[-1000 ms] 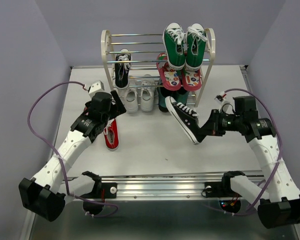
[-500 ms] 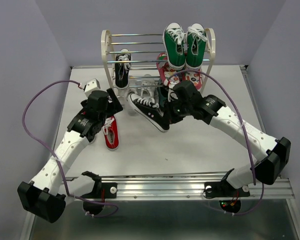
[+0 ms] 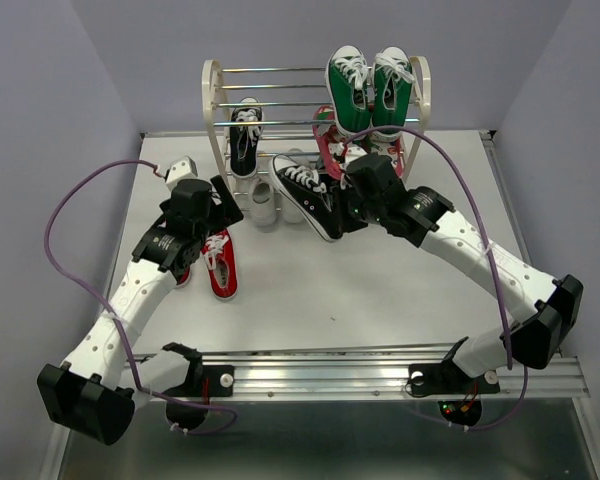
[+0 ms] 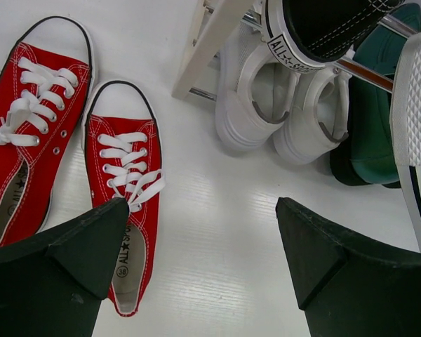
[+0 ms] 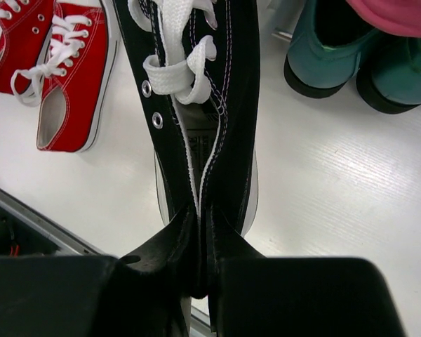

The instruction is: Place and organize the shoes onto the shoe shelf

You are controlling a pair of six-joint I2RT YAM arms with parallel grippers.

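Note:
The free gap beside the shelved sneaker lies outward of my gripper, left in the top view, so next my right gripper should swing outward into that gap and release.
The shoe shelf (image 3: 212, 100) stands at the back, with one black sneaker (image 3: 245, 135) on its left side. My right gripper (image 3: 346, 208) is shut on the heel collar of a second black sneaker (image 3: 308, 188), held in the air in front of the shelf; the right wrist view shows the sneaker (image 5: 196, 91) pinched flat in the gripper (image 5: 203, 232). Two white sneakers (image 4: 249, 98) stand on the floor under the shelf. Two red sneakers (image 4: 123, 210) lie on the table by my left gripper (image 4: 203, 239), which hovers open and empty above them.
Green high-tops (image 3: 370, 90) rest on the shelf's top right, pink flip-flops (image 3: 332, 150) below them, and dark green shoes (image 5: 330, 49) on the floor under the right side. The held sneaker's white sole (image 4: 414, 126) hangs close to the right of my left gripper.
My right arm swung left and back, carrying the black sneaker from the right of the table to just in front of the shelf. The left arm shifted only slightly.

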